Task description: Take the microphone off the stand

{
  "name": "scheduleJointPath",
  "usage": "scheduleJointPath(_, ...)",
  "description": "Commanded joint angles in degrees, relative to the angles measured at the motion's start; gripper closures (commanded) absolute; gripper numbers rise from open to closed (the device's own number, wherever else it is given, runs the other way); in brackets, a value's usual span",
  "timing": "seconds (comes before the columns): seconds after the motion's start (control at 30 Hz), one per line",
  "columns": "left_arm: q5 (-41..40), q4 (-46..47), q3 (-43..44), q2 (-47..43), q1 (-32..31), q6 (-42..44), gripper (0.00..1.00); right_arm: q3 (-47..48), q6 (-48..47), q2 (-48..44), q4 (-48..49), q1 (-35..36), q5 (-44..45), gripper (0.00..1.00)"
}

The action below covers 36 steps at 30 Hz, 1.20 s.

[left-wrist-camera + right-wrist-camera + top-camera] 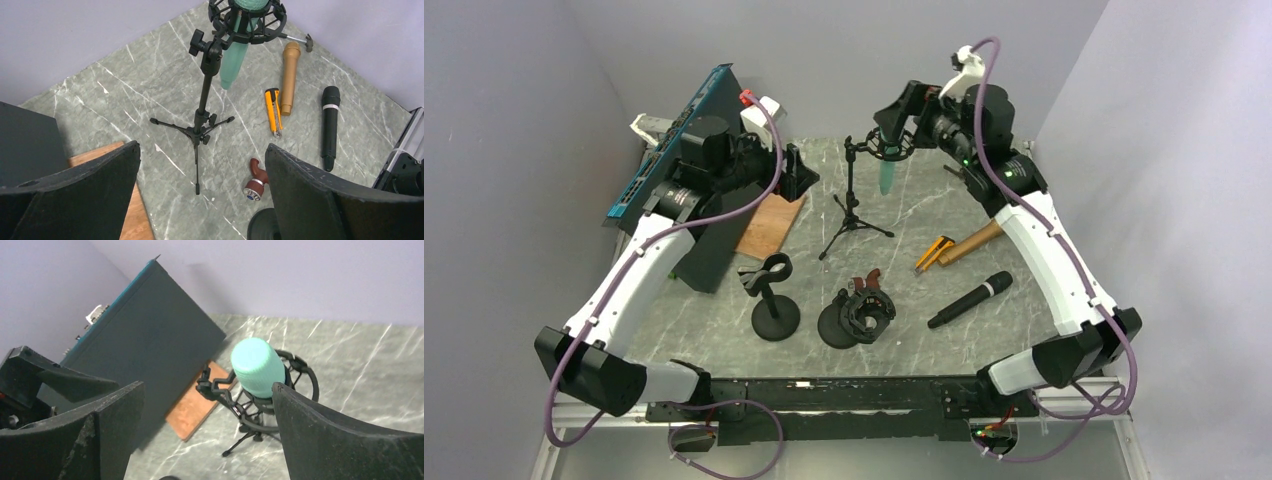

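The right gripper turns toward the right in the wrist view next and lowers both open fingers around the microphone's rounded top (257,367), which lies below it.
A teal microphone (890,176) stands head-up, handle down, in the black shock mount (891,145) of a tripod stand (853,214) at the back middle of the table. Its rounded top (257,367) shows in the right wrist view, just left of my right gripper's right finger (340,440). My right gripper (904,108) hovers above the mount, open (207,435), gripping nothing. My left gripper (795,172) is left of the stand, open (202,200) and empty; its view shows the stand (202,115) and microphone (232,60) ahead.
A black handheld microphone (970,299), a wood-coloured microphone (972,243) and a yellow utility knife (933,254) lie at the right. Two round-based stands (775,300) (856,315) are near the front. A wooden board (771,226) and a black box (674,150) are at the left.
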Motion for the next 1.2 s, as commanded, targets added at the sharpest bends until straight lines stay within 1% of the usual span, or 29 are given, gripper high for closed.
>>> scheduleJointPath(0.0,-1.23,1.63,-0.65,-1.39,-0.32,2.03,0.04,7.55,-15.18,4.0,-6.65,4.92,16.83,0.03)
scheduleJointPath(0.2,-5.83,1.54,-1.78,-3.29,-2.94,6.02,0.03,13.26,-22.19,9.85,-8.08,9.59,27.15,0.11)
scheduleJointPath(0.27,-6.24,1.44,-1.87,-3.28,-3.57,6.2,0.03,14.29,-23.04,11.63,-8.02,10.3,27.45,0.13)
scheduleJointPath(0.43,-5.27,1.69,-1.8,-2.89,-4.11,5.5,0.03,15.26,-23.33,14.55,-9.02,11.66,29.85,0.26)
scheduleJointPath(0.5,-5.43,1.7,-1.87,-2.73,-4.24,5.43,0.03,15.04,-23.57,15.04,-9.0,11.97,30.76,0.34)
scheduleJointPath(0.57,-5.4,1.61,-1.78,-2.55,-4.38,5.46,0.03,14.83,-23.22,15.27,-8.78,12.07,31.15,0.45)
scheduleJointPath(0.73,-5.61,1.3,-1.59,-1.88,-4.41,5.64,0.04,15.17,-23.66,15.18,-7.53,12.24,32.49,0.61)
scheduleJointPath(0.83,-5.84,1.08,-1.52,-1.67,-4.4,5.68,0.04,18.48,-24.21,15.81,-8.26,12.23,32.64,0.75)
scheduleJointPath(1.0,-5.78,1.08,-1.52,-1.3,-4.44,5.68,0.04,24.76,-24.58,16.66,-8.8,12.18,31.53,0.88)
scheduleJointPath(1.17,-6.33,1.38,-1.92,-1.69,-4.45,6.03,0.04,32.82,-24.1,17.37,-10.65,12.24,30.21,0.97)
